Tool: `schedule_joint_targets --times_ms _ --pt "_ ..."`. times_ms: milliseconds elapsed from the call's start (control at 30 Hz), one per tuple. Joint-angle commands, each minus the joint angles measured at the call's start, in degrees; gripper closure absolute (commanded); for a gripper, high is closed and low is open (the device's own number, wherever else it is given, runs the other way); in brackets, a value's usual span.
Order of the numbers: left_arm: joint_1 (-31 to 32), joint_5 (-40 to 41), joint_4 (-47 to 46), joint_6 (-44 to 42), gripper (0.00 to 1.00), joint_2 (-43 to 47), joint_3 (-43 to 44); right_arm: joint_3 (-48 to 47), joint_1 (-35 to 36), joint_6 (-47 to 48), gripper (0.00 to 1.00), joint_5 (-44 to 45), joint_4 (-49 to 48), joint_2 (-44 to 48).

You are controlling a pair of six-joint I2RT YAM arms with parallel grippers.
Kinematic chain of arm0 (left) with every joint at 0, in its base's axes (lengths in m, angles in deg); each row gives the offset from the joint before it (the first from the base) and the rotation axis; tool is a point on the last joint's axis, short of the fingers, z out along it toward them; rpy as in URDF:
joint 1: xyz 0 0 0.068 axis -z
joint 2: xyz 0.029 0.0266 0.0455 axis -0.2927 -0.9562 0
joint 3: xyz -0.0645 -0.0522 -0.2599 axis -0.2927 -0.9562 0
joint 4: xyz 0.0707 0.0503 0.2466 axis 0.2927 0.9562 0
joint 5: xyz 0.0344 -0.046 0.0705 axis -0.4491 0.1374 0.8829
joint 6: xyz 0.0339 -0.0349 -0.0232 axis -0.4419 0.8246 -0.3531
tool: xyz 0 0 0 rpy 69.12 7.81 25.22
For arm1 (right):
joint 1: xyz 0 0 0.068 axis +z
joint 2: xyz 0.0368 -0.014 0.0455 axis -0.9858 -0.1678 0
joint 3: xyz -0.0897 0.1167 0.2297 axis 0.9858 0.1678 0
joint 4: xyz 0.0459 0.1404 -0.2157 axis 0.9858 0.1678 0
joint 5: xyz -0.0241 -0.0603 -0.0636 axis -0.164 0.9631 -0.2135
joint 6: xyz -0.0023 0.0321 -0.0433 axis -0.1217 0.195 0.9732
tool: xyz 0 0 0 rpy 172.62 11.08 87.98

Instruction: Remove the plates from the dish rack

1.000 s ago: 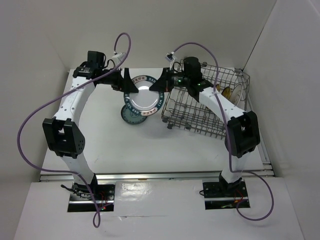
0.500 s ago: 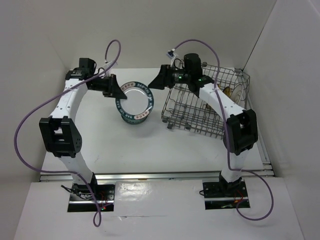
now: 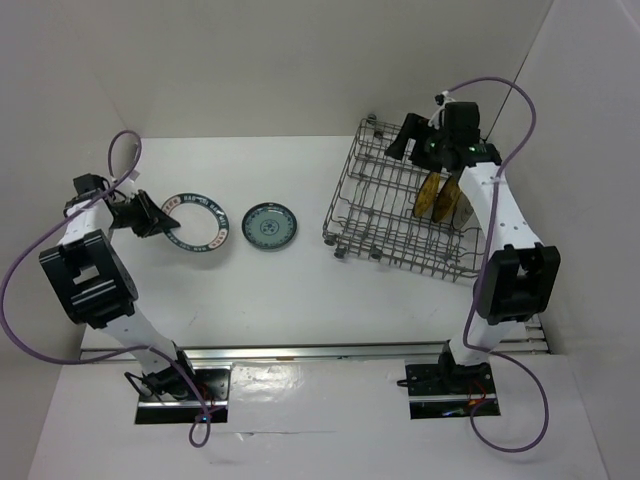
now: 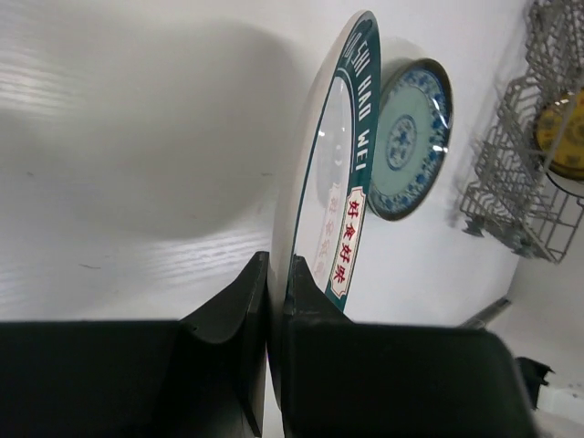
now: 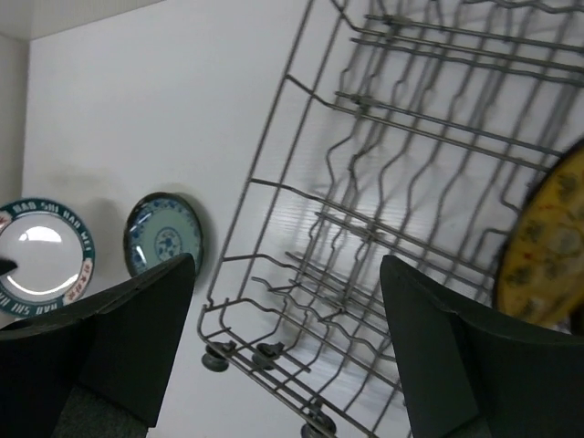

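Next, my left gripper lowers the white plate onto the bare tabletop beside the teal patterned plate and releases the plate's rim, since that spot lies empty.
My left gripper (image 3: 163,218) is shut on the rim of the white plate with the dark teal rim (image 3: 198,222), held low over the table's left side. In the left wrist view that plate (image 4: 334,173) stands edge-on, pinched between the fingers (image 4: 245,310). A teal patterned plate (image 3: 269,225) lies flat on the table just right of it. The grey wire dish rack (image 3: 385,215) stands at the right with an amber-yellow plate (image 3: 431,194) upright in its tines. My right gripper (image 3: 408,138) hangs open and empty above the rack's far side, its fingers (image 5: 137,315) spread wide.
White walls close in the table at the back and on both sides. The rack's roller wheels (image 5: 214,359) rest on the table near its left front corner. A pale plate (image 3: 463,207) stands beside the amber one, partly behind my right arm.
The teal-rimmed plate passed from the right gripper to the left. The left arm swung left with it. The right gripper opened and drew back over the rack.
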Motion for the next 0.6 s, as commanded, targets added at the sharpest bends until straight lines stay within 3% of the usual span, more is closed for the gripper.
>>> schedule_joint_targets --times_ms 0,233,333,567 --pt "-0.2 0.2 -7.1 2.6 1.0 -1.7 0.1 2.0 -2.6 0.1 0.1 6.3 3.9 4.3" --pt "-1.3 5.3 -10.9 2.6 1.0 -6.5 -2.3 -0.3 -2.6 2.6 0.1 25.4 11.5 -0.4" --pt "-1.3 4.6 -10.3 1.9 1.0 -8.8 -1.6 -0.3 -2.6 3.7 0.09 26.9 12.0 -2.1" --pt "-1.3 6.2 -5.6 2.8 0.82 -14.2 1.4 0.1 -3.2 3.7 0.08 28.9 10.1 -5.5"
